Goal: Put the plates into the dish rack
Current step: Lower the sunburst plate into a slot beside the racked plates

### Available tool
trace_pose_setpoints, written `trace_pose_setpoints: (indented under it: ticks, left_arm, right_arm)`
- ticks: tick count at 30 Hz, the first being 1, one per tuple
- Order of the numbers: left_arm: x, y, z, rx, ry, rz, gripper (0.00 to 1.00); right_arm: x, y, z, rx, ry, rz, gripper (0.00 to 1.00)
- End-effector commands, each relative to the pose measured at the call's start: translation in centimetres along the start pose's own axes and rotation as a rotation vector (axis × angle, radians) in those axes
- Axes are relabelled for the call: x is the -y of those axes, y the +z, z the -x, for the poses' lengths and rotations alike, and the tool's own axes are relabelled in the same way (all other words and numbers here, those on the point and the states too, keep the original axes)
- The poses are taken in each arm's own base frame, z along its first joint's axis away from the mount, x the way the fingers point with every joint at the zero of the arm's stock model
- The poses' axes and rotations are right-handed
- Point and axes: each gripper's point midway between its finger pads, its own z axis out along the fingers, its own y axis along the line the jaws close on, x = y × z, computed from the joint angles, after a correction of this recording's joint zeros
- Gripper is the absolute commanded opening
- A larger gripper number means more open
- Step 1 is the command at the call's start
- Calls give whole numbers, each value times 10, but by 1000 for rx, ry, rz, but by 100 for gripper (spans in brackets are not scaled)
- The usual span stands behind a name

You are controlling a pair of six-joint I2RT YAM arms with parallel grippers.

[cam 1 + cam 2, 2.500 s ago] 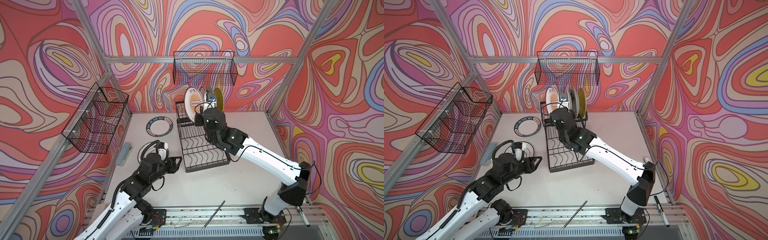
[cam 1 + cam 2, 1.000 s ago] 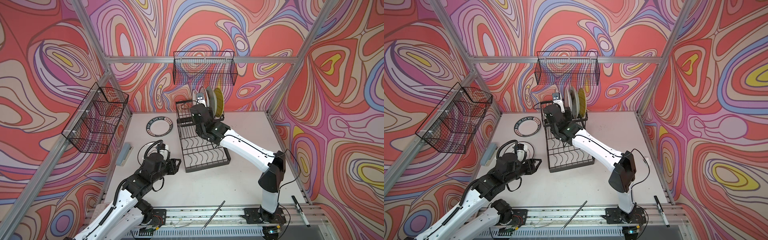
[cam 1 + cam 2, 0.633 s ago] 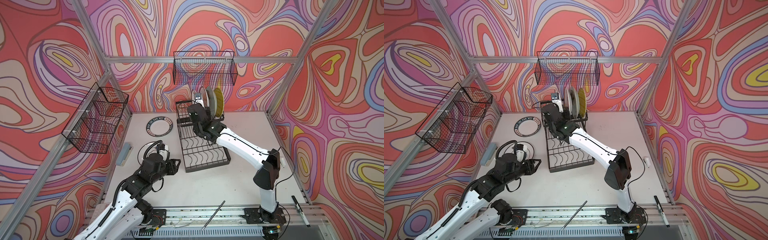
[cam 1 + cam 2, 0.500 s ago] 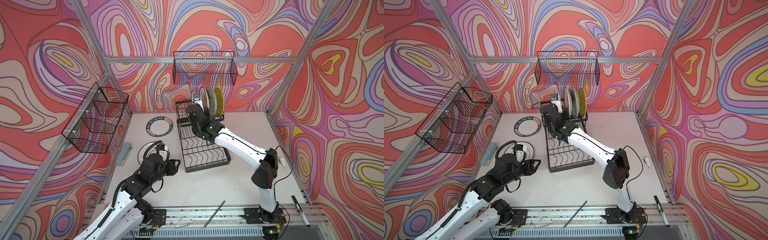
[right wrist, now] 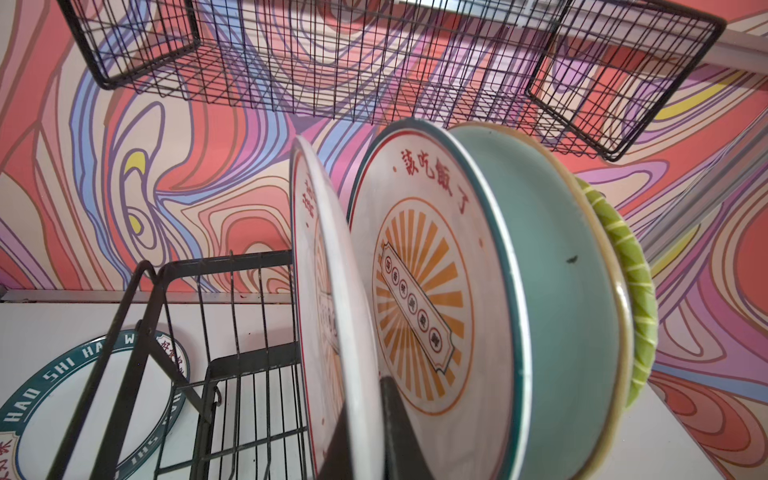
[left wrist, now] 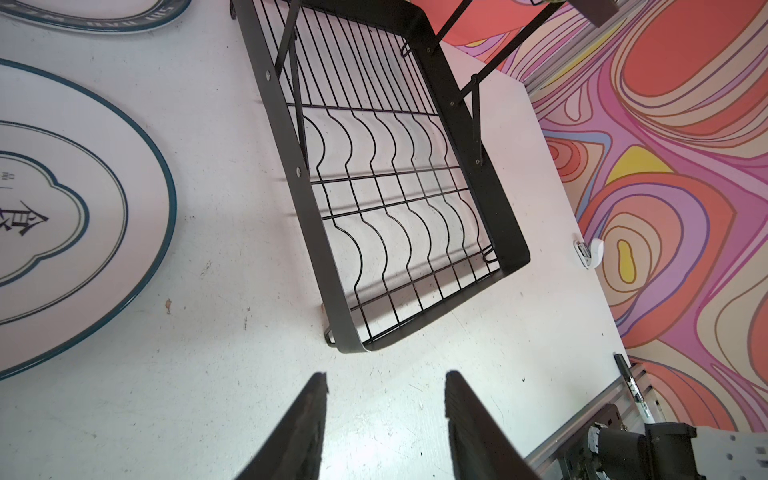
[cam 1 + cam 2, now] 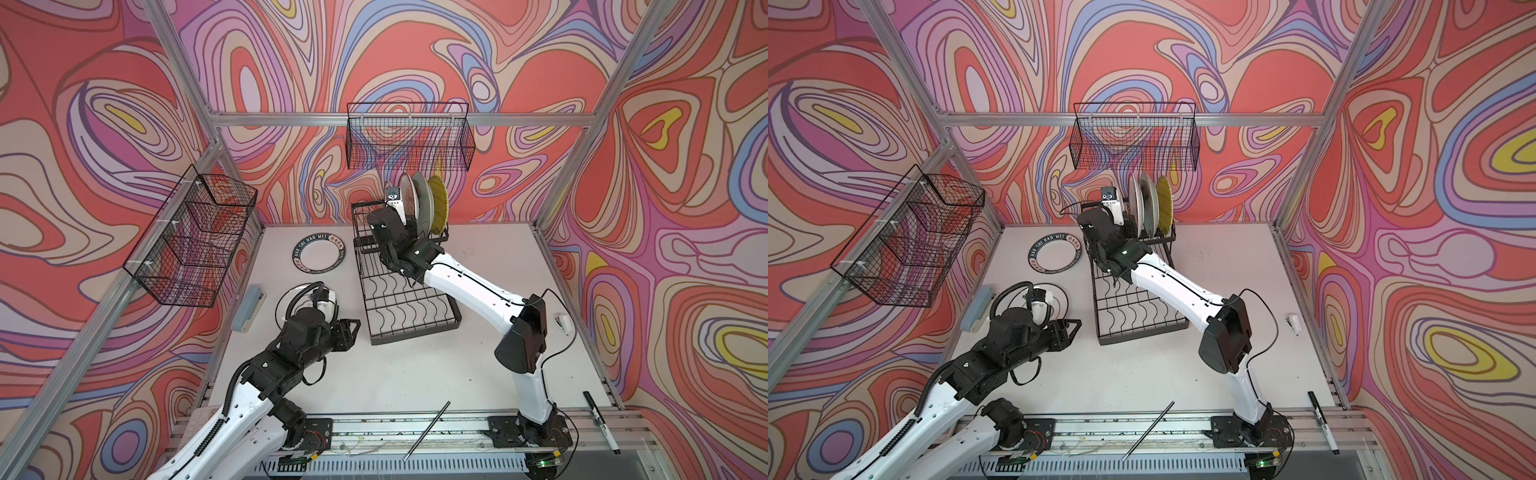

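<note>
I will next gently lower my right gripper to set its sunburst plate on the rack's upper shelf and release the plate's rim, as it stands upright beside the others.
The black wire dish rack stands mid-table. On its raised upper tier a sunburst plate, a pale green plate and a yellow plate stand upright. My right gripper is shut on the rim of another white sunburst plate, upright beside them. A dark green lettered-rim plate and a dark-ringed white plate lie flat on the table. My left gripper hovers open and empty by the rack's near corner.
Black mesh baskets hang on the back wall and the left wall. A grey-blue stapler lies at the table's left edge, a small white stapler at the right. A marker and a black rod lie at the front rail.
My right arm kept the sunburst plate edge-on at the upper tier, and its wrist shifted slightly left. The left arm barely moved.
</note>
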Motion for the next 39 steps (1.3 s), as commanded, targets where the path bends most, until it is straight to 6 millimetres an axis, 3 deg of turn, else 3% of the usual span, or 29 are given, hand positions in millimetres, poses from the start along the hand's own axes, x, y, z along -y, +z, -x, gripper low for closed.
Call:
trace_pose_setpoints:
  ticks: [1, 27, 39]
  left_arm:
    - [1, -7, 4, 16, 19, 8, 49]
    - [-10, -6, 5, 48, -13, 48, 49]
    - [-14, -5, 10, 68, -25, 79, 51]
  right_arm:
    - [7, 7, 4, 12, 26, -52, 0]
    - [-5, 33, -17, -39, 8, -13, 0]
    - [-8, 30, -19, -57, -16, 28, 18]
